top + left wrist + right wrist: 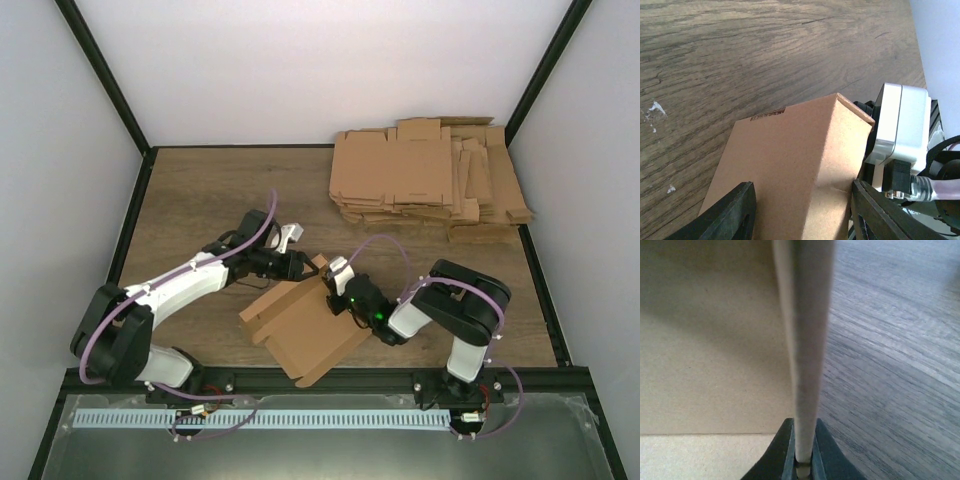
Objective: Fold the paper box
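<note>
My right gripper will next lift the pinched side of the paper box outward, turn it toward the pile of blanks and release it only once my left gripper has hold of the box, since my left gripper is still open and not holding it.
The paper box [300,335] is a brown cardboard piece lying at the table's near middle, partly folded, with one side raised at its far right corner. My left gripper [300,266] is open at that corner. In the left wrist view [802,215] its wide-apart fingers [730,215] straddle a folded strip of the box [790,160]. My right gripper [335,290] is shut on the box's upright wall. In the right wrist view [804,460] it pinches the wall's thin edge [805,340], with the box's flat panel [710,365] to the left.
A pile of flat brown cardboard blanks [430,180] lies at the back right. The right arm's white wrist camera [900,125] sits close beside my left fingers. Wooden tabletop [200,190] spreads to the back left; black frame rails border the table.
</note>
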`<state>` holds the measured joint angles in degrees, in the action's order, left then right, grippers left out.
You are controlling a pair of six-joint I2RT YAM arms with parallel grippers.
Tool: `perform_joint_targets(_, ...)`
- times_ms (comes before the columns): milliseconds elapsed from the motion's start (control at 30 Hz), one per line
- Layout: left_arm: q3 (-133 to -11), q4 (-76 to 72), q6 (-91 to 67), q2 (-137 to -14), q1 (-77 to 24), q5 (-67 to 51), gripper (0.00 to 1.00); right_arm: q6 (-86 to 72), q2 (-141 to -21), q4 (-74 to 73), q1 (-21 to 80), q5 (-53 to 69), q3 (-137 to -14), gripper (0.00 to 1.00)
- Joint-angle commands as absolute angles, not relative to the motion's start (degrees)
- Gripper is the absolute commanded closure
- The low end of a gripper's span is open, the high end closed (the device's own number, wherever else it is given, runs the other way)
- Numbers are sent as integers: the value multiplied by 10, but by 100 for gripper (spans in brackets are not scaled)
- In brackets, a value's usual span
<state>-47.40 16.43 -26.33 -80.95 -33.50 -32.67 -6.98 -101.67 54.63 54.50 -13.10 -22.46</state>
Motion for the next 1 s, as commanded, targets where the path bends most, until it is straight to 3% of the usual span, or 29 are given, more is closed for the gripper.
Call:
perform_joint_targets(0,-484,175,-252,-812,-337,-329,45,-70,-1014,550,545,-150,-243,98)
perform_joint_targets(67,-483,168,-251,-799,-338,-330,40,-72,-1007,542,545,-151,-243,99)
perform_joint_targets(200,-501,180,-241,-744,-338,-302,20,-85,-985,528,545,-153,-238,99)
perform_joint_targets(300,-581,266,-208,-711,-338,-253,8,-100,-964,506,544,-162,-238,99)
perform_joint_targets(433,-688,382,-177,-671,-337,-145,5,-131,-930,463,541,-185,-243,99)
perform_joint_targets(600,-744,425,-182,-602,-336,-64,1,-256,-849,363,490,-200,-260,99)
perform_joint_targets(833,-792,484,-210,-566,-337,-62,0,-418,-760,217,422,-250,-286,99)
perform_joint_targets(967,-829,567,-235,-591,-337,-68,0,-444,-713,222,414,-266,-269,99)
